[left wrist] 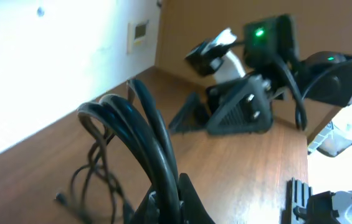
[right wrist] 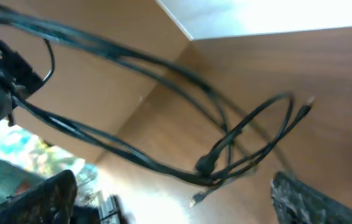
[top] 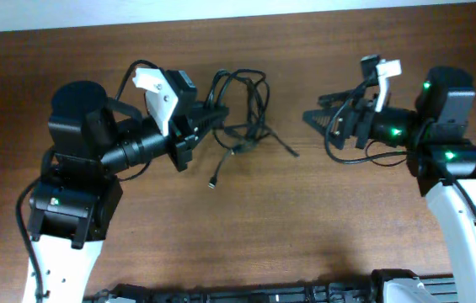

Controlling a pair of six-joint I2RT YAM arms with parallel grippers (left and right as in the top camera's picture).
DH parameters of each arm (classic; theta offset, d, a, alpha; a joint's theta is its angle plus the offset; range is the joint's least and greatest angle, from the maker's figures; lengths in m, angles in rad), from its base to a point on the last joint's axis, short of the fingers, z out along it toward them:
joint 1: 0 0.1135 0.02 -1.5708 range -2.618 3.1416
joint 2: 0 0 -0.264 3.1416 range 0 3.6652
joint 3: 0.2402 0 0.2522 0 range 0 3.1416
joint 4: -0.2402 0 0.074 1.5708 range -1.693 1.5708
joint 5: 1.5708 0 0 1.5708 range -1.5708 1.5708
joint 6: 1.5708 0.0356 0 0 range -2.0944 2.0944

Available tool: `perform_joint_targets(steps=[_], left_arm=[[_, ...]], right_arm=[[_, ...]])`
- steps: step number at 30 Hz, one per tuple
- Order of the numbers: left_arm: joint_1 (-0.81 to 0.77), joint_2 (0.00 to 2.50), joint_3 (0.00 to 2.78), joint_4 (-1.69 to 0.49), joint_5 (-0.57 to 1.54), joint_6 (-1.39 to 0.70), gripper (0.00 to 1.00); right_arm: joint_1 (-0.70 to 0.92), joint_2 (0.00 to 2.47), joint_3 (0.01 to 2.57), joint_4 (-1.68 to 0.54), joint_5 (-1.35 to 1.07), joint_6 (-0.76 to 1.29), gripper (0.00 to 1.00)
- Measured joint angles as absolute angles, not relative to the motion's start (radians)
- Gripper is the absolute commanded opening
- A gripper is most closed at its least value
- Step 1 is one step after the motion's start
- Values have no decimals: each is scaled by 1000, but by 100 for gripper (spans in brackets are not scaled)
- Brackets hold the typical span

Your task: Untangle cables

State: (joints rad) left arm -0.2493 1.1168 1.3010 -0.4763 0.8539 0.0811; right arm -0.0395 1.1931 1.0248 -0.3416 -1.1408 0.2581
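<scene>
The strands go down toward the bare tabletop between both grippers next and my left gripper releases them, since open wood there leaves the bunched loops room to spread.
The cables (top: 250, 105) are thin black cords, bunched in loose loops at the back middle of the wooden table. One plug end (top: 212, 181) trails toward the front and another end (top: 295, 154) trails right. My left gripper (top: 216, 114) is shut on several strands at the bunch's left side. In the left wrist view the strands (left wrist: 144, 134) arch up out of its jaws (left wrist: 177, 202). My right gripper (top: 312, 118) is open and empty, a short way right of the bunch and pointing at it. In the right wrist view the cables (right wrist: 225, 146) stretch in front of its spread fingers (right wrist: 176, 199).
The white wall (left wrist: 45, 68) runs along the table's back edge just behind the cables. A black strip (top: 221, 295) lies along the table's front edge. Thicker arm wires (top: 364, 156) loop under the right wrist.
</scene>
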Motion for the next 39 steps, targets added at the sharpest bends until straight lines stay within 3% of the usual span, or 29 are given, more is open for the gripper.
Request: perform_joint_targets(steps=[10, 19, 21, 23, 24, 25, 28, 32, 39], left_arm=[[-285, 1118, 1301, -358, 877, 87, 0], [-286, 1118, 1301, -316, 959, 87, 0], [-292, 1118, 1301, -316, 963, 87, 0], [-307, 1118, 1301, -317, 966, 87, 0], [-320, 1118, 1301, -316, 966, 87, 0], [-329, 1118, 1301, -316, 967, 87, 0], [-343, 1118, 1301, -316, 970, 87, 0], [-343, 1118, 1301, -336, 930, 87, 0], [-344, 1118, 1301, -491, 665, 90, 0]], right_arm=[[62, 1198, 1025, -409, -896, 368, 94], [130, 1285, 1025, -393, -844, 422, 91], [154, 1299, 1025, -375, -841, 424, 85], [172, 1313, 1025, -362, -838, 429, 68], [176, 1320, 1025, -358, -836, 427, 58], [178, 1330, 1025, -357, -835, 431, 38], [178, 1346, 1025, -355, -834, 430, 6], [178, 1348, 1025, -353, -834, 430, 4], [178, 1348, 1025, -337, -842, 434, 4]])
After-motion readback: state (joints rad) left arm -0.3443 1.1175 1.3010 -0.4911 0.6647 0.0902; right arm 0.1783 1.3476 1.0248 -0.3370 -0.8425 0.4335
